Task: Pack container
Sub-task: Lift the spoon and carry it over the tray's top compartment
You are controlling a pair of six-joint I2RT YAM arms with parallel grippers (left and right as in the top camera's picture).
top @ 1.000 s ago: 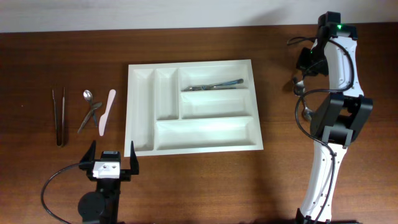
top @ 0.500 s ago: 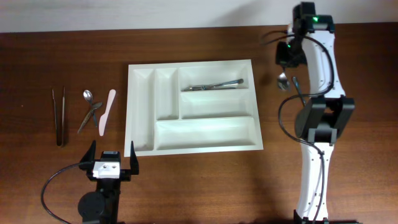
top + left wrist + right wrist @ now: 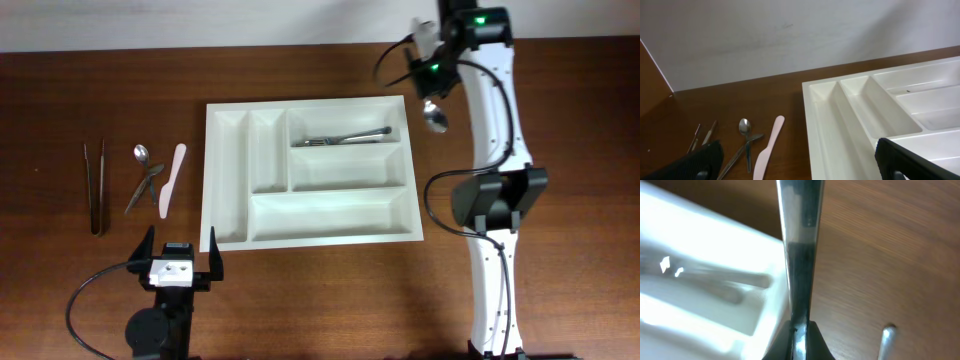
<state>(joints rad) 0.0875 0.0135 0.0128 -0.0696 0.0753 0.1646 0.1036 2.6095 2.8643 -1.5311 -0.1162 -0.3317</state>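
Observation:
The tray's empty middle compartment [image 3: 350, 169] lies left of my right gripper in the overhead view, so next my right gripper needs to carry the spoon over it, turning, then lower and release.
The container [image 3: 207, 180] is a large white cutlery tray in the middle of the table. A metal fork [image 3: 342, 136] lies in its top long compartment. My right gripper [image 3: 428, 82] hovers just off the tray's far right corner, shut on a metal spoon [image 3: 434, 119]. In the right wrist view the spoon's handle [image 3: 800, 255] runs up from the clamped fingers [image 3: 815, 337], beside the tray's corner [image 3: 771, 311]. My left gripper [image 3: 181, 262] rests open near the front edge, left of the tray, holding nothing. Its fingers [image 3: 695, 162] frame the left wrist view.
Left of the tray lie dark tongs [image 3: 95, 187], a small spoon [image 3: 141, 153], a dark utensil [image 3: 145, 188] and a pale pink knife [image 3: 172, 180]. The tip of another metal utensil [image 3: 886, 340] lies on the wood right of the tray.
The right arm has swung left and toward the back with the spoon, from the table's right side to the tray's far right corner. The left arm has not moved.

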